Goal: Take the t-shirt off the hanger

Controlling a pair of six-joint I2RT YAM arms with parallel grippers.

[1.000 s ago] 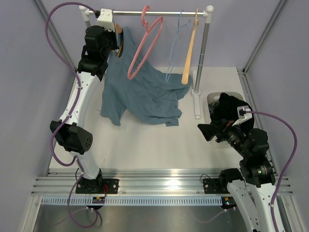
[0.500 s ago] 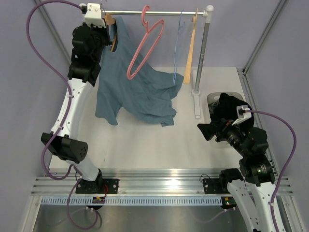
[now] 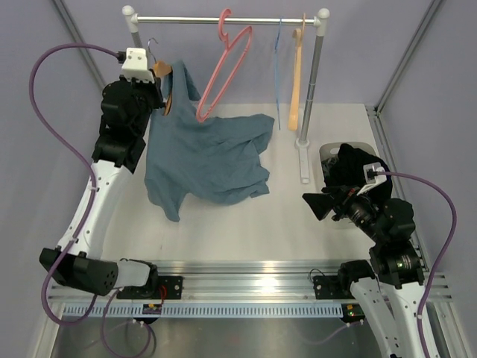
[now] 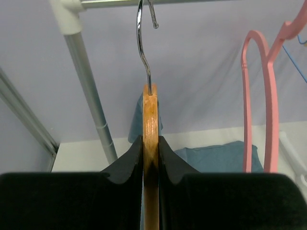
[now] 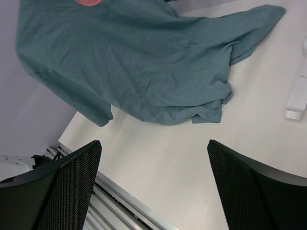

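The table's near edge lies back from my left gripper, so my left gripper should move back, turn toward the bin and let go of the hanger above that edge.
The teal-blue t-shirt (image 3: 205,153) hangs by its neck from the orange-tan hanger (image 3: 163,71), and its lower part lies spread on the table. My left gripper (image 3: 159,88) is shut on the hanger's wooden top, just under the grey metal hook (image 3: 151,48). The hook hangs free below the rail. In the left wrist view both jaws press the wood of the hanger (image 4: 150,115) below its hook (image 4: 143,48), with my left gripper (image 4: 150,143) around it. My right gripper (image 3: 316,203) is open and empty, right of the shirt. It looks at the shirt (image 5: 134,62) from the right gripper's (image 5: 153,146) wrist view.
The rail (image 3: 223,20) carries a pink hanger (image 3: 223,67), a thin blue wire hanger (image 3: 279,74) and a paler tan hanger (image 3: 296,82). Its right post (image 3: 313,82) stands on the table. A black clothing heap (image 3: 350,168) fills a bin at the right.
My left gripper has lifted the hanger's hook off the rail and moved it up, left and towards the near side. The shirt was dragged left with it. The right arm has not moved.
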